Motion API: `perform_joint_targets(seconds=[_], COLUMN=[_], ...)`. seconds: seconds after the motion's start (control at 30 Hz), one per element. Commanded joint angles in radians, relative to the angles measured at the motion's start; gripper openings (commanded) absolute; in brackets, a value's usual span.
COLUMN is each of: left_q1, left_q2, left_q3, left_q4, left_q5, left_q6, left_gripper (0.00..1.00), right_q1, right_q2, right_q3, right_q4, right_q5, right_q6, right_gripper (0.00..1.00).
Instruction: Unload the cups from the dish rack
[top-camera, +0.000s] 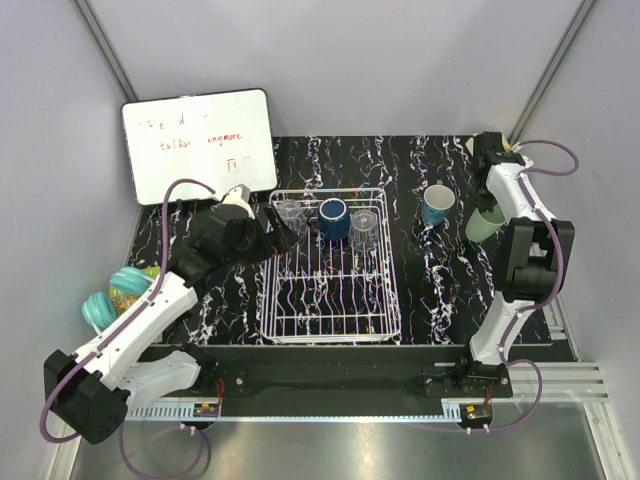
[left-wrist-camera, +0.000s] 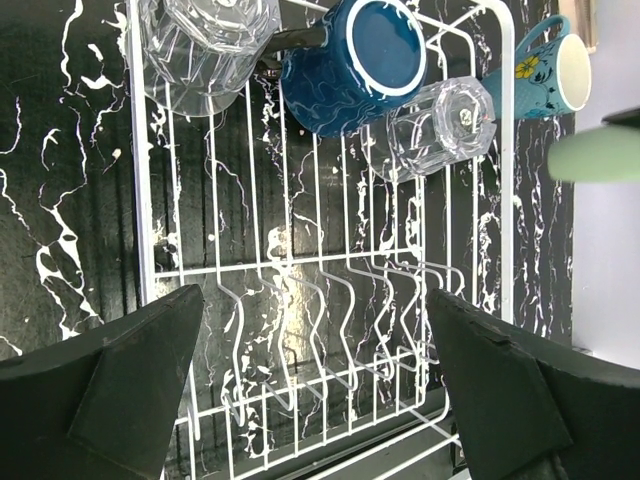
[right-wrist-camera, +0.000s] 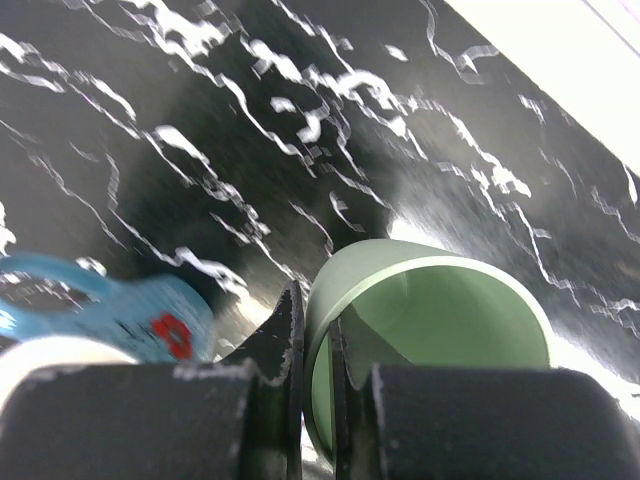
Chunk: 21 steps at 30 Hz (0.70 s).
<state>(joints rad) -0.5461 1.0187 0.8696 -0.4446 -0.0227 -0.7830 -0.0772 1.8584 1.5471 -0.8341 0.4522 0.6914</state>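
The right gripper lowers the held pale green tumbler (top-camera: 482, 226) next, sets it beside the light blue mug and opens, since bare table lies under it there.
The white wire dish rack (top-camera: 385, 300) sits mid-table. At its far end are a dark navy mug (top-camera: 333, 218) and two clear glasses (top-camera: 290, 213) (top-camera: 364, 226). My left gripper (top-camera: 283, 236) is open and empty, over the rack's far left corner. Its wrist view shows the rack (left-wrist-camera: 142, 200), the navy mug (left-wrist-camera: 340, 75) and both glasses (left-wrist-camera: 205, 45) (left-wrist-camera: 440, 125) beyond the open gripper (left-wrist-camera: 315, 390). The light blue mug (top-camera: 436, 204) stands on the table right of the rack. My right gripper (right-wrist-camera: 318, 350) is shut on the wall of the pale green tumbler (right-wrist-camera: 440, 310), one finger inside; the tumbler (top-camera: 482, 226) is tilted.
A whiteboard (top-camera: 200, 145) leans at the back left. Turquoise ribbed round things (top-camera: 112, 298) lie off the table's left edge. The light blue mug (right-wrist-camera: 120, 320) is close left of the held tumbler. The enclosure wall is just right of my right arm.
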Motion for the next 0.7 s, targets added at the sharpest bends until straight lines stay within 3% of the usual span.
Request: perform_joint_targets(seconds=[0.0,0.33,0.67], left_q1=[0.000,0.000,0.002], left_q2=[0.024,0.041,0.066], left_q3=[0.019,0.014,0.023], left_q4=[0.007,0.004,0.006], left_q5=[0.006,0.001,0.017], left_q6=[0.031,0.031,0.041], left_gripper=[0.99,0.99,0.98], right_q1=[-0.006,-0.006,-0.006], right_q2=[0.057,0.197,0.209], right_q3=[0.123,0.148,0.105], right_q4=[0.029,0.050,0.104], right_q5=[0.060,0.135,0.062], right_q6=[-0.041,-0.096,-0.122], right_gripper=[0.00,0.00,0.00])
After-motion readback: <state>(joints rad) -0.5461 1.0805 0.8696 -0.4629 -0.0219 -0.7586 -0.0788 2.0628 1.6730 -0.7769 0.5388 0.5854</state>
